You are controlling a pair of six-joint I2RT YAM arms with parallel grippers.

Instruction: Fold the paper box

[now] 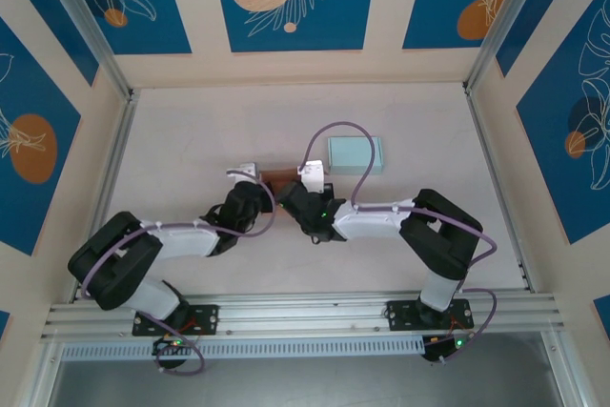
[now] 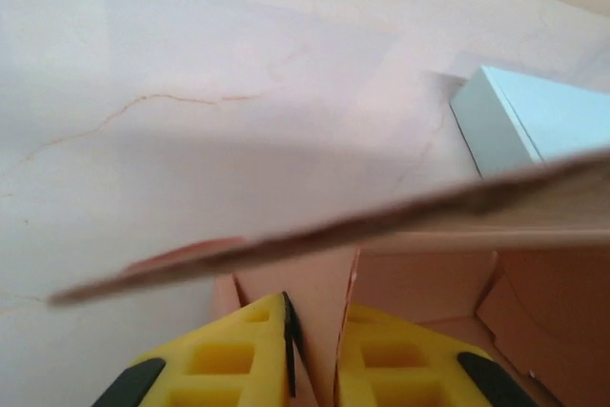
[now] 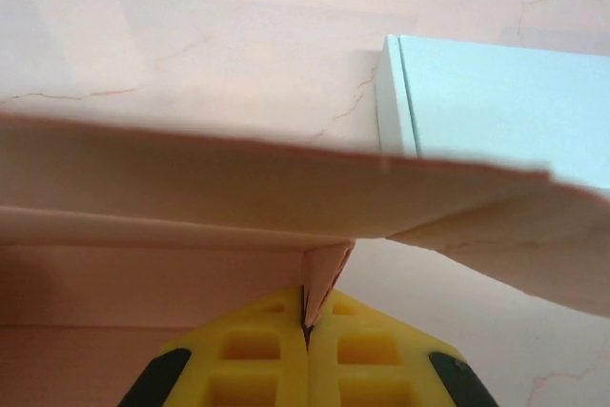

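My right gripper should next pull back toward my base with the folded corner tab [image 3: 323,275] and then release the tab, since the lid of the brown box is still raised and needs to come down over it.
The brown paper box [image 1: 282,178] lies mid-table between both arms. In the left wrist view its inside walls [image 2: 419,278] show under a raised, blurred flap [image 2: 315,234]. My left gripper [image 2: 319,310] straddles an upright side wall, jaws slightly parted; the paper edge lies against the right finger [image 2: 400,350]. From above, the left gripper [image 1: 254,184] is at the box's left end. My right gripper [image 3: 307,304] is shut on a folded corner tab of the box [image 3: 191,188], under its wide flap. It sits at the box's right end [image 1: 303,188].
A light-blue closed box [image 1: 355,153] rests just beyond the paper box to the right, close to its flap [image 3: 496,102] [image 2: 519,121]. Aluminium frame rails [image 1: 114,169] and patterned walls border the marble tabletop [image 1: 191,131].
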